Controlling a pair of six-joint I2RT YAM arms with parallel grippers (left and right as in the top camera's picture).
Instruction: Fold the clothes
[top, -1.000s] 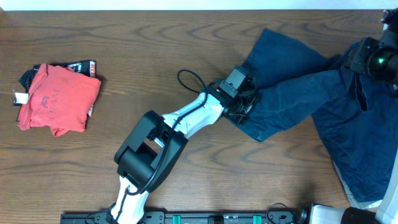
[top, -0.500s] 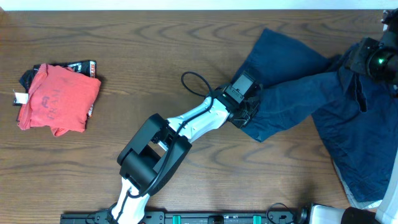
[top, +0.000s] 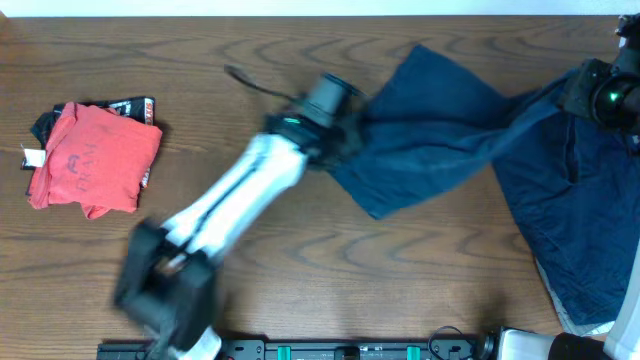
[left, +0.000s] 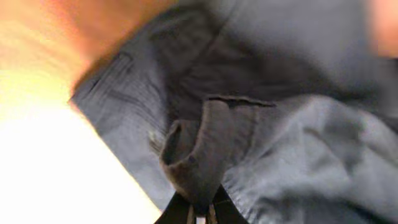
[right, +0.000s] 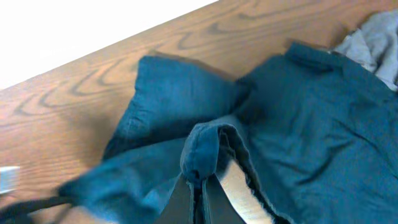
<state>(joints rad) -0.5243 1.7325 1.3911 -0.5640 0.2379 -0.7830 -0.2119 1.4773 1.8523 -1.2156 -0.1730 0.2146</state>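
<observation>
My right gripper draws the trousers' end slightly back next, lowers it and then releases it, since the end is still held high above the table (top: 452, 268).
The clothes here are dark navy trousers (top: 440, 140) lying across the right half of the table. A separate navy garment is pulled out toward the middle. My left gripper (top: 350, 135) is shut on that navy garment's end, and in the left wrist view a bunched fold of the navy garment (left: 199, 155) sits pinched between the left gripper (left: 200, 210) fingers. My right gripper (top: 568, 95) holds the other end at the far right. Its wrist view shows the right gripper (right: 198, 186) shut on a rolled edge of the navy garment (right: 205, 146). The stretch of fabric between the two grippers looks lifted and taut.
A folded red shirt (top: 90, 155) lies on a dark garment at the far left of the wooden table (top: 250, 260). A grey cloth (right: 373, 37) shows beyond the trousers in the right wrist view. A black rail (top: 350, 350) runs along the front edge.
My left gripper closed on the navy garment's end, then swung up and to the left, dragging the navy garment with it; the arm is blurred with motion. The right gripper stayed put.
</observation>
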